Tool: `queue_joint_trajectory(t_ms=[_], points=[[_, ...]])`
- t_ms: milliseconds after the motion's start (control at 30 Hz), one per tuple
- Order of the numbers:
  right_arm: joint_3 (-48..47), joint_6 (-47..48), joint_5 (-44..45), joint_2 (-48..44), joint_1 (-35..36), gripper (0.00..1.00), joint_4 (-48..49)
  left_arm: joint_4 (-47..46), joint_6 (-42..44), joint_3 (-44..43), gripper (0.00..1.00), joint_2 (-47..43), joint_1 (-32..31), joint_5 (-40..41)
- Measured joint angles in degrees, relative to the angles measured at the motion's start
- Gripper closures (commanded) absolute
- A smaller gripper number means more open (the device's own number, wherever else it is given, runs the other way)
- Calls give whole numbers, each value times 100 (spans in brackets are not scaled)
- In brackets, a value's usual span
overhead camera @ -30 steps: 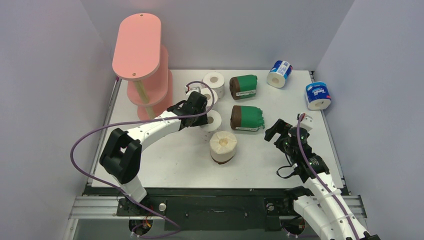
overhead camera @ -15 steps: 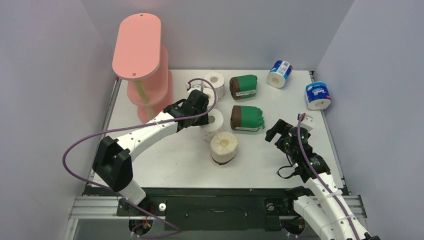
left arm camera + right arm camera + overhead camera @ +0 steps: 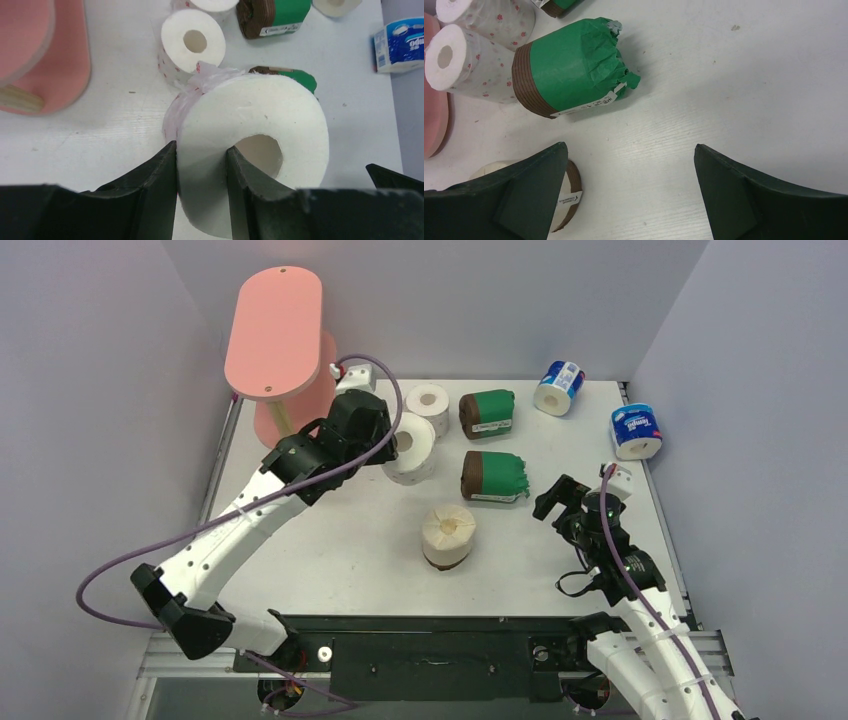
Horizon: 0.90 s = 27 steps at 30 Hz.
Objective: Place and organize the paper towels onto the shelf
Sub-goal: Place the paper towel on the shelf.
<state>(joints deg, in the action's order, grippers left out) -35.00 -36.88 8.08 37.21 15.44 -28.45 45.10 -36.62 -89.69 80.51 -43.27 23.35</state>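
My left gripper rises next, moves to the left in the top view and releases the dotted roll on the shelf's top board, since that board stands empty.
My left gripper is shut on a white paper towel roll with red dots. One finger is outside its wall, the other at its core, and the roll hangs tilted above the table just right of the pink shelf. A second dotted roll stands below it and a third is farther back. Two green-wrapped rolls, a cream roll and two blue-white rolls rest on the table. My right gripper hovers open and empty near the front green roll.
Grey walls close in the white table on three sides. The shelf's lower boards sit at the table's back left corner. A purple cable loops off the left arm.
The left arm has lifted the dotted roll off the table and carried it back and left toward the shelf. The right arm has barely moved.
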Motion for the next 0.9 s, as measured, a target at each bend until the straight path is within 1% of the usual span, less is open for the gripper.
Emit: queue_joint_trajectory(t_ms=[267, 533, 900], points=[[-31, 0, 2, 0, 0, 8, 0, 439, 354, -852, 89, -481, 42, 669], [-37, -2, 2, 0, 0, 8, 0, 481, 866, -1657, 89, -723, 234, 1379], [-39, -2, 0, 7, 0, 8, 0, 339, 1596, -2199, 89, -778, 560, 2190]])
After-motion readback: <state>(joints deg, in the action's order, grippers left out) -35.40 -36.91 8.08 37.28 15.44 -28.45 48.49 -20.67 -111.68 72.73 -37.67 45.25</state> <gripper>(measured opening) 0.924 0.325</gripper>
